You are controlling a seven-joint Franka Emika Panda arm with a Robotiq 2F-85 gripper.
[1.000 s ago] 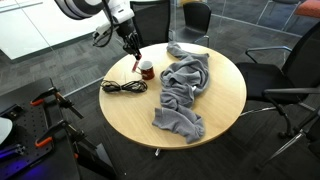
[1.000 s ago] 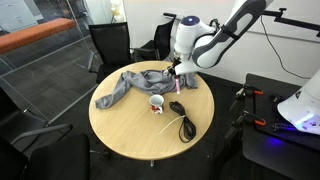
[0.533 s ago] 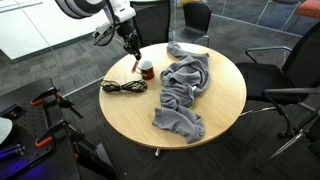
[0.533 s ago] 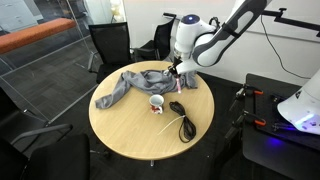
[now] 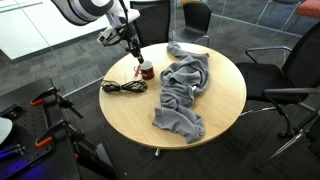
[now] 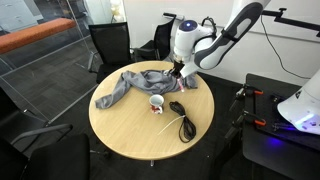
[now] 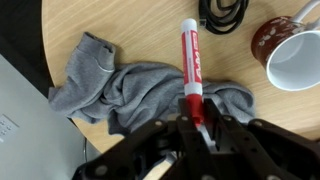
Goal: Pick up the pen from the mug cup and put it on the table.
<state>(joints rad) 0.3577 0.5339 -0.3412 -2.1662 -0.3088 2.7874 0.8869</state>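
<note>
The red pen will move with my gripper away from the mug point(image 5: 146, 70) and down to the bare wood between the cable and the grey cloth, because that spot is clear.
My gripper point(image 7: 198, 125) is shut on the red pen point(image 7: 190, 65), which sticks out from the jaws over the table. In an exterior view the gripper point(image 5: 133, 50) hangs just above and beside the dark red mug point(image 5: 146, 70); the pen point(image 5: 136, 58) shows as a small red stick below the fingers. The mug point(image 7: 292, 50) has a white inside and shows at the upper right of the wrist view. In an exterior view the gripper point(image 6: 177, 72) is above the table's far side, behind the mug point(image 6: 156, 103). The round light wood table point(image 5: 220, 105) carries everything.
A grey cloth point(image 5: 182, 88) lies crumpled across the table; it also shows in the wrist view point(image 7: 120, 85) and in an exterior view point(image 6: 130, 82). A coiled black cable point(image 5: 122, 87) lies next to the mug. Black office chairs point(image 5: 290, 70) stand round the table.
The arm has shifted slightly, with the gripper and pen moving a little away from the mug. The mug, cloth and cable have not moved.
</note>
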